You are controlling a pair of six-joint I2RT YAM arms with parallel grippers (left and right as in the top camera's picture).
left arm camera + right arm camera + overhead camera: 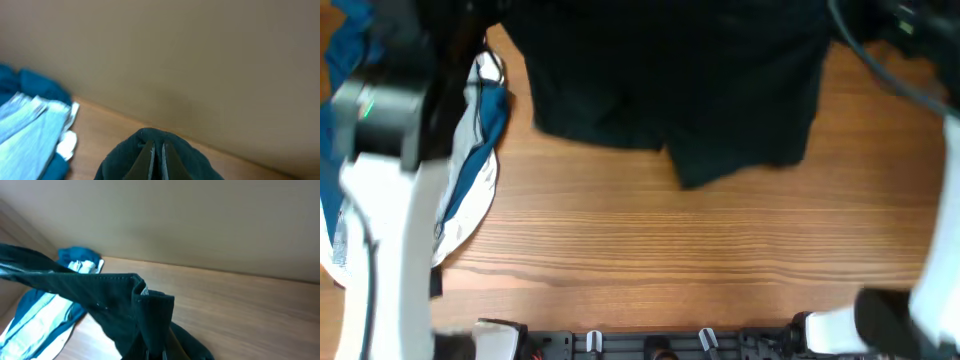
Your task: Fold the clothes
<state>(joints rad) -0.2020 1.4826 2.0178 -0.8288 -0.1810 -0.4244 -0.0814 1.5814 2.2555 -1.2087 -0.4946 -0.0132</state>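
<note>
The black shorts (120, 162) still hang from both grippers, so next I need to move my left gripper down onto the wood (109, 125) beside the light-blue jeans and let go of the waistband's corner there.
The black shorts (670, 90) hang stretched across the far side of the table in the overhead view, legs trailing on the wood. My left gripper (157, 156) is shut on a bunch of the black shorts (120, 162) near the far wall. My right gripper (165, 352) is shut on the waistband of the black shorts (90, 297), which stretches away to the left, a bit of pale lining showing at the fold. The grippers themselves are out of the overhead view; only the arms show at the left and right edges.
Light-blue jeans (470, 170) and a dark blue garment (345, 40) lie piled at the table's left edge; they also show in the left wrist view (30, 125) and the right wrist view (45, 315). A beige wall stands behind the table. Bare wood (700, 250) lies in front.
</note>
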